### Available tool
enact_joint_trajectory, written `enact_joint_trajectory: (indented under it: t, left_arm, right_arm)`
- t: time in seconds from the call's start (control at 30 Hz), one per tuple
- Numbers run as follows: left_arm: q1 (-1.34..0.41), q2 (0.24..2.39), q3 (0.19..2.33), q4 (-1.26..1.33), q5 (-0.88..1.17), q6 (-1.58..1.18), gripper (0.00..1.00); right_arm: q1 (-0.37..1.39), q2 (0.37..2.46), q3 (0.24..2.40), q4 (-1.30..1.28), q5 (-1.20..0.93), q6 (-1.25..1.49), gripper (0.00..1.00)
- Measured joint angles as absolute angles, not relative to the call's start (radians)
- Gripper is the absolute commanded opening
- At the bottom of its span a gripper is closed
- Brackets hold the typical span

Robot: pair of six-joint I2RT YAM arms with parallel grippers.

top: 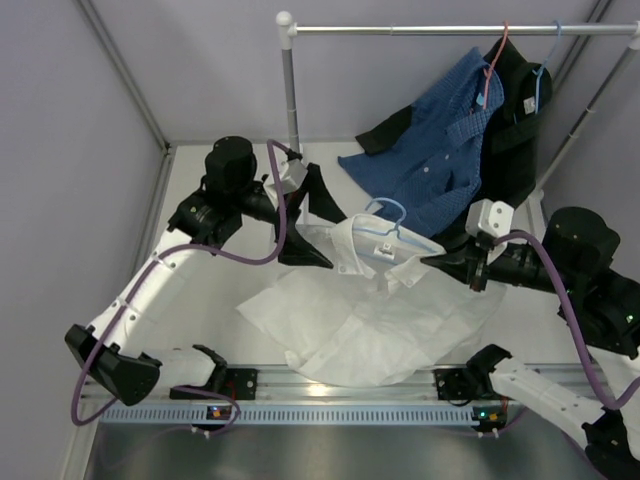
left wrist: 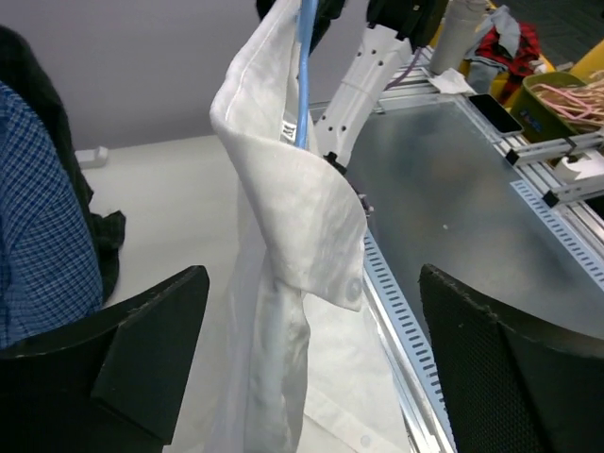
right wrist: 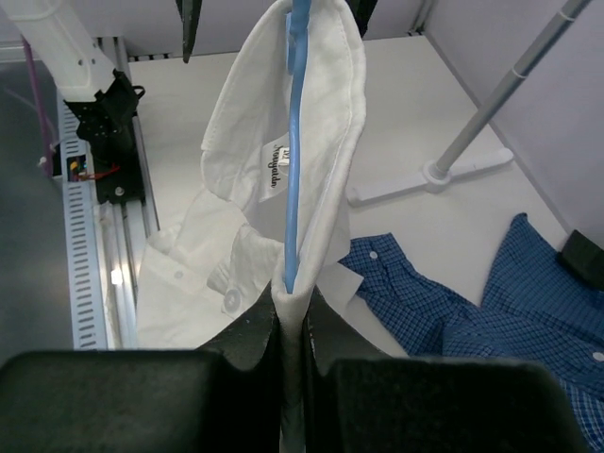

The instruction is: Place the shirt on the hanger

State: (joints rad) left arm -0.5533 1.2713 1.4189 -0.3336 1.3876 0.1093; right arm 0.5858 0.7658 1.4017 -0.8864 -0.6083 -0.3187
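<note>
The light-blue hanger's hook points up and the bar beside the red hanger is bare. I will raise my right gripper and turn it outward, then lower the hook onto the bar.
The white shirt (top: 370, 320) lies spread on the table with its collar raised. The light-blue wire hanger (top: 385, 215) sits inside the collar, hook up. My right gripper (top: 428, 262) is shut on the right side of the collar and on the hanger wire together. In the right wrist view the pinched cloth (right wrist: 321, 142) and the wire (right wrist: 296, 142) rise from the closed gripper (right wrist: 293, 316), with the collar label (right wrist: 274, 170) showing. My left gripper (top: 336, 242) is open at the collar's left side. In the left wrist view the collar (left wrist: 293, 217) hangs between its fingers (left wrist: 123, 368) without touching them.
A blue patterned shirt (top: 440, 150) on a red hanger and a black garment (top: 515, 110) on a blue hanger hang from the rail (top: 420, 30) at the back right. The rack pole (top: 292, 100) stands behind the left arm. An aluminium rail (top: 330, 410) runs along the front edge.
</note>
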Motion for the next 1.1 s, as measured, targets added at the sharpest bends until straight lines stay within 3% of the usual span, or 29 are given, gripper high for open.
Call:
enact_joint_trajectory:
  t: [0.2, 0.47, 0.6, 0.8, 0.97, 1.1]
  left_arm:
    - [-0.553, 1.220, 1.438, -0.336, 1.102, 0.074, 0.98]
    - [-0.553, 0.929, 1.439, -0.356, 0.071, -0.081, 0.98]
    - [-0.551, 0.738, 1.341, -0.373, -0.187, -0.124, 0.98]
    - [-0.551, 0.467, 1.045, -0.455, -0.169, -0.136, 0.98]
    - [-0.552, 0.381, 0.844, -0.511, 0.025, -0.128, 0.98]
    - [-0.551, 0.321, 0.755, -0.545, -0.002, -0.142, 0.98]
  right_arm:
    - [0.586, 0.735, 1.402, -0.879, -0.480, -0.301, 0.00]
    - [0.586, 0.804, 1.497, -0.837, -0.061, -0.123, 0.00]
    - [0.586, 0.995, 1.719, -0.833, 0.135, -0.019, 0.00]
    - [0.587, 1.247, 1.911, -0.831, 0.352, 0.073, 0.00]
    - [0.594, 1.477, 2.105, -0.839, 0.512, 0.089, 0.00]
    - [0.596, 1.602, 2.244, -0.841, 0.587, 0.087, 0.00]
